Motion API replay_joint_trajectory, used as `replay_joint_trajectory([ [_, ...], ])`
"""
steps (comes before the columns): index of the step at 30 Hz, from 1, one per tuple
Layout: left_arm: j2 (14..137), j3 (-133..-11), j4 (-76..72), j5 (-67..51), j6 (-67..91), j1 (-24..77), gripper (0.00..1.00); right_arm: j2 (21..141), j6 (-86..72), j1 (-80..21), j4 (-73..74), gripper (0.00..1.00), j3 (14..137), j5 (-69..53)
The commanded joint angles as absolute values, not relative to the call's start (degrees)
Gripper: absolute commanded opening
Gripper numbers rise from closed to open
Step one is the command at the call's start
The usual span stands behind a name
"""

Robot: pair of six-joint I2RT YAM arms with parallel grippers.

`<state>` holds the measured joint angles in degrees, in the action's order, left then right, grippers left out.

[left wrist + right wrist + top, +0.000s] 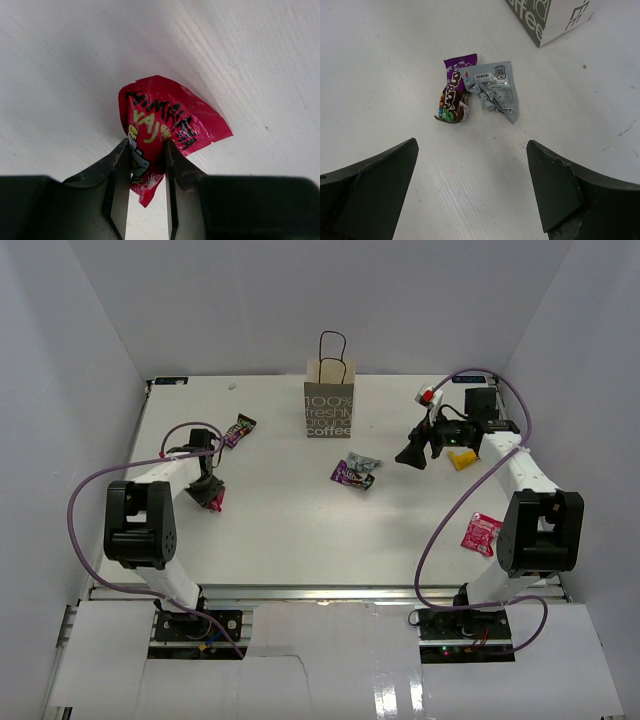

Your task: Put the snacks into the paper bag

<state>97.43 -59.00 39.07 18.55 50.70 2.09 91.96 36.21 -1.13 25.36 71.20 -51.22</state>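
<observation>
My left gripper holds the red packet. It will carry the packet up and outward, to the right in the top view, over the paper bag's open top, where the snacks belong.
The paper bag [329, 408] stands upright at the back middle; its corner shows in the right wrist view [550, 20]. My left gripper [208, 496] is shut on a red packet [165, 125], holding it close over the table at the left. My right gripper [413, 454] is open and empty, above the table right of a dark purple packet [454, 97] and a silvery grey packet [495, 90], which lie touching [355, 473]. Another purple packet [239, 429] lies back left. A yellow bar [462, 458] sits under the right arm. A second red packet [480, 533] lies at the right.
White walls enclose the table on three sides. The right arm's purple cable [450, 510] loops over the table's right part, the left arm's cable [90, 490] over the left. The arm bases stand at the near edge.
</observation>
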Motion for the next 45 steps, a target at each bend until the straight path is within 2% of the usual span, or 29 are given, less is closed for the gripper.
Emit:
replay_joint_trajectory([
  [1,95.37,-58.97,38.41,16.62,47.56,1.85,0.22,90.35,37.44,-0.88,26.45,0.95,71.81,-53.35],
  [5,91.24,-59.85,33.41,7.41,40.02,2.37,0.04,89.91,40.32,-0.88,28.81,0.93,70.40,-54.31],
  [8,87.28,-61.61,26.39,-6.90,34.38,4.13,0.02,90.00,45.77,-0.97,33.03,0.91,69.79,-56.68],
  [9,85.45,-62.22,20.36,-15.99,33.06,4.65,0.02,90.00,47.27,-0.97,33.92,0.91,69.61,-57.12],
  [13,83.41,-63.71,1.18,-32.48,32.25,7.81,0.01,89.65,50.71,-1.41,35.68,0.91,68.47,-57.39],
  [14,83.93,-64.94,-2.51,-33.56,32.17,8.52,0.02,89.56,50.97,-1.41,35.77,0.91,68.29,-57.39],
  [18,92.44,-78.80,-7.65,-34.89,29.46,11.42,0.01,89.12,51.06,-1.67,35.68,0.91,67.94,-57.74],
  [22,107.01,-100.39,-7.29,-35.34,26.99,13.36,0.00,88.59,50.89,-2.11,35.42,0.91,67.50,-58.44],
  [30,125.49,-126.37,-8.26,-31.64,30.23,14.15,0.00,87.19,50.89,-2.55,35.33,0.90,64.17,-59.06],
  [34,129.72,-129.81,-8.44,-30.59,30.85,16.17,0.02,87.80,51.06,-2.64,35.33,0.90,63.46,-58.97],
  [45,129.55,-124.11,-8.44,-29.62,29.45,18.89,0.09,90.00,51.68,-2.73,35.16,0.90,63.19,-58.80],
])
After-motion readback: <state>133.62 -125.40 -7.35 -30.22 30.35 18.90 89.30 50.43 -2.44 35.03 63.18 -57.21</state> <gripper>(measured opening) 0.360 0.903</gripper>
